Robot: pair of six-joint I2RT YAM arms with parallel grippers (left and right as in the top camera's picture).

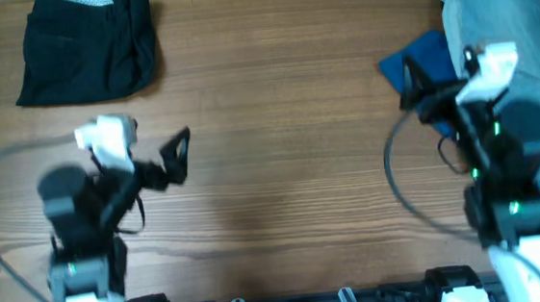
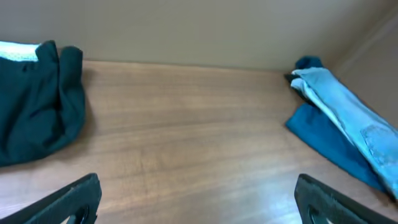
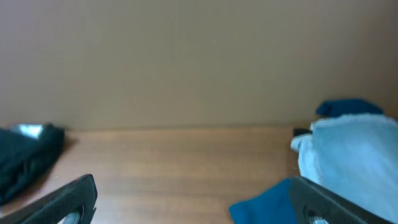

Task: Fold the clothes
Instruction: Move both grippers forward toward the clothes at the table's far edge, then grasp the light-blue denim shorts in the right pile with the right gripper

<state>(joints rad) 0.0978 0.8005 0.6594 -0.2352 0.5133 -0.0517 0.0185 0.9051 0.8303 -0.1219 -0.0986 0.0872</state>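
Observation:
My right gripper lowers sideways onto the denim shorts' edge next, below it and to its right in the overhead view, as the shorts cover the shirt.
Pale blue denim shorts [image 1: 506, 26] lie in a heap at the table's far right, on top of a navy-blue shirt [image 1: 418, 62]. Both also show in the left wrist view [image 2: 348, 121] and the right wrist view [image 3: 354, 162]. A folded black garment [image 1: 88, 45] with a white piece under it lies at the far left. It also shows in the left wrist view [image 2: 37, 99]. My left gripper [image 1: 179, 156] is open and empty over bare wood at left. My right gripper [image 1: 408, 84] is open and empty, close to the navy shirt's near edge.
The wooden table [image 1: 277, 121] spans the whole view. A plain wall [image 3: 186, 62] stands behind its far edge. Cables loop beside both arm bases at the front.

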